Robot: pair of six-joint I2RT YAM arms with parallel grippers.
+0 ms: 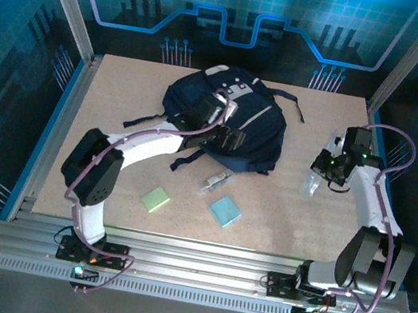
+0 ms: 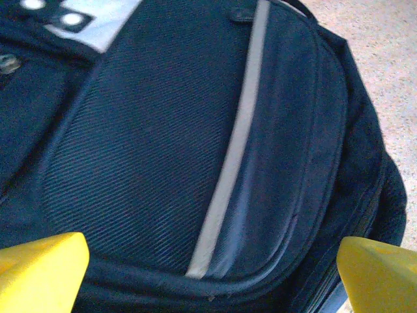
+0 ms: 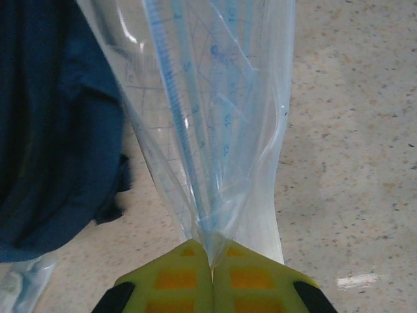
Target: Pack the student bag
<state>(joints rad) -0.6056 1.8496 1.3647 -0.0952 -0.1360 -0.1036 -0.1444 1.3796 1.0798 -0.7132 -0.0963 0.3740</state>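
The bag (image 1: 258, 129) is closed and the pouch is hanging outside, so my left gripper should lower its open fingers to both sides of the zipper-edge fold beside the pale stripe.
The student bag (image 1: 258, 129) lies flat at the back middle of the table, dark navy with white patches near its top. My left gripper (image 1: 234, 140) hovers over its front, open. In the left wrist view its yellow fingertips (image 2: 39, 270) stand far apart over the front pocket (image 2: 150, 150) and the pale stripe (image 2: 231, 156), with nothing between them. My right gripper (image 3: 212, 264) is shut on the pinched end of a clear plastic pouch (image 3: 208, 98) holding a blue ruler and a set square. The pouch (image 1: 311, 183) hangs over the table right of the bag (image 3: 52, 130).
On the table in front of the bag lie a green pad (image 1: 156, 199), a light blue pad (image 1: 225, 211) and a small pale packet (image 1: 217, 181). Black straps (image 1: 295, 107) trail from the bag's right side. A metal frame and walls enclose the table.
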